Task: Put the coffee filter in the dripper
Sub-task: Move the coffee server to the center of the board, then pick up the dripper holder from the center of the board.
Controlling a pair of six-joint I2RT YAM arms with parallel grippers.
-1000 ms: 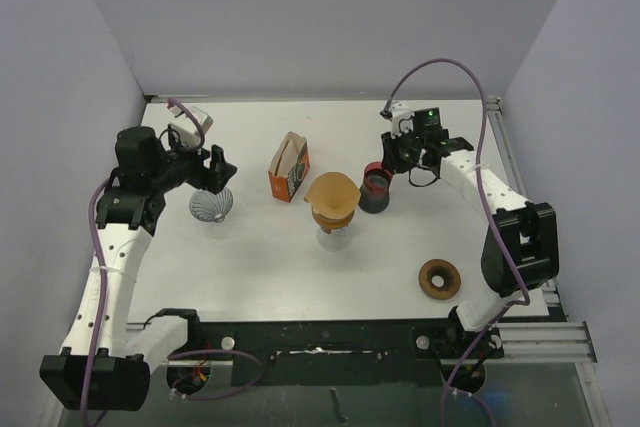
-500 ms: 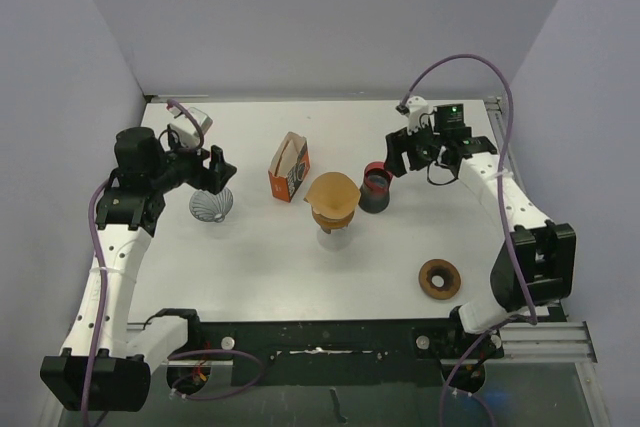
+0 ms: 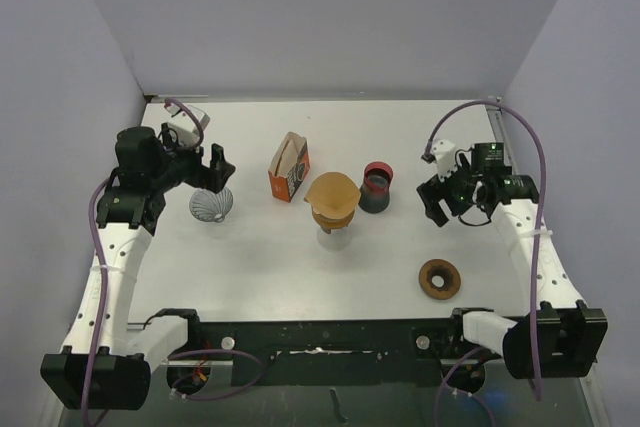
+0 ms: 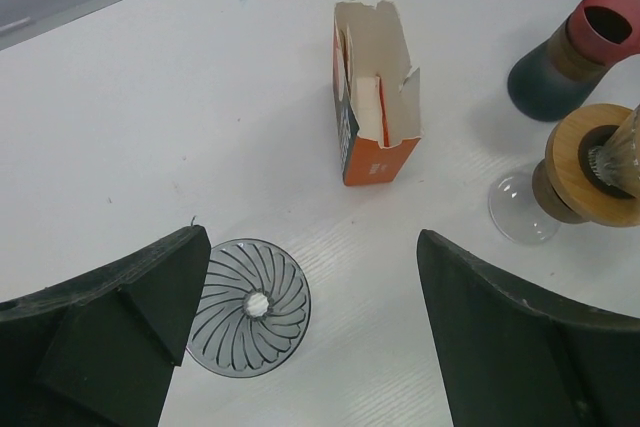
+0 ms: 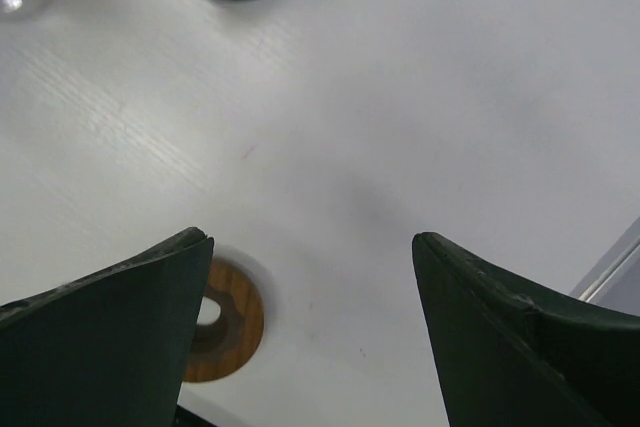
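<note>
My right gripper will next move back and down onto the far rim of the wooden ring (image 3: 449, 267) (image 5: 248, 317), because the ring is below it and closer to my base.
A brown paper coffee filter (image 3: 333, 191) rests open side up on a glass stand with a wooden collar (image 4: 585, 165) at the table's middle. The clear ribbed dripper (image 4: 248, 307) lies on the table at the left (image 3: 211, 205). My left gripper (image 4: 312, 247) hovers open just above and behind the dripper (image 3: 214, 175), holding nothing; its left finger overlaps the dripper's edge in the wrist view. My right gripper (image 5: 312, 242) is open and empty over bare table at the right (image 3: 437, 203), well away from the filter.
An open orange filter box (image 4: 375, 107) stands between dripper and stand. A dark cup with a red rim (image 3: 377, 187) sits right of the stand. A wooden ring (image 5: 225, 322) lies near the front right. Walls close three sides.
My right gripper has opened, left the red-rimmed cup and pulled back to the right and nearer the front. My left gripper's jaws stand slightly wider; that arm stayed put.
</note>
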